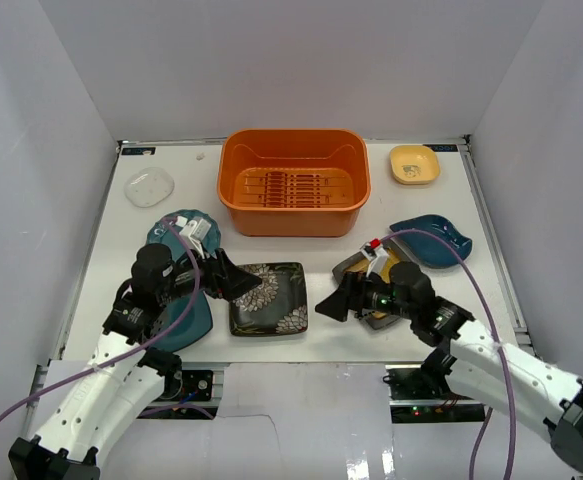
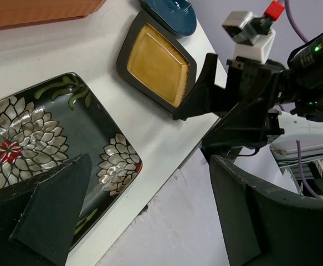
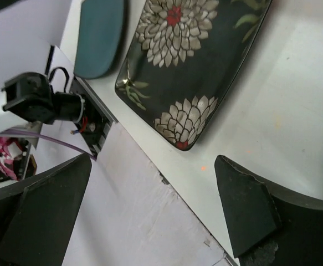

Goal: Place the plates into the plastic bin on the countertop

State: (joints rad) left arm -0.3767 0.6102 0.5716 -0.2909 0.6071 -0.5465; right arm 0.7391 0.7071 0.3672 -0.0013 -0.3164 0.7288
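Observation:
The floral plate's edge (image 1: pixel 307 312) (image 3: pixel 212 117) has bare countertop next to it, so my right gripper needs to move down and left in the top view next, onto that edge by the plate's corner flower.
The orange plastic bin (image 1: pixel 293 180) stands at the back centre, holding no plate. The black floral square plate (image 1: pixel 268 298) lies on the countertop (image 1: pixel 311 340) between my grippers. My left gripper (image 1: pixel 236 281) is open and empty at the plate's left edge, above a teal plate (image 1: pixel 186 305). My right gripper (image 1: pixel 336 300) is open and empty just right of the floral plate, over the black-rimmed mustard square plate (image 1: pixel 363 268). The left wrist view shows the floral plate (image 2: pixel 45 147), the mustard plate (image 2: pixel 158 64) and my left gripper (image 2: pixel 150 194). The right wrist view shows the floral plate (image 3: pixel 189 61) and my right gripper (image 3: pixel 153 183).
A teal dish (image 1: pixel 431 240) lies at the right and a small yellow dish (image 1: pixel 414 164) at the back right. A pale translucent dish (image 1: pixel 149 187) lies at the back left. A second teal plate (image 1: pixel 179 226) lies behind the left arm. White walls enclose the table.

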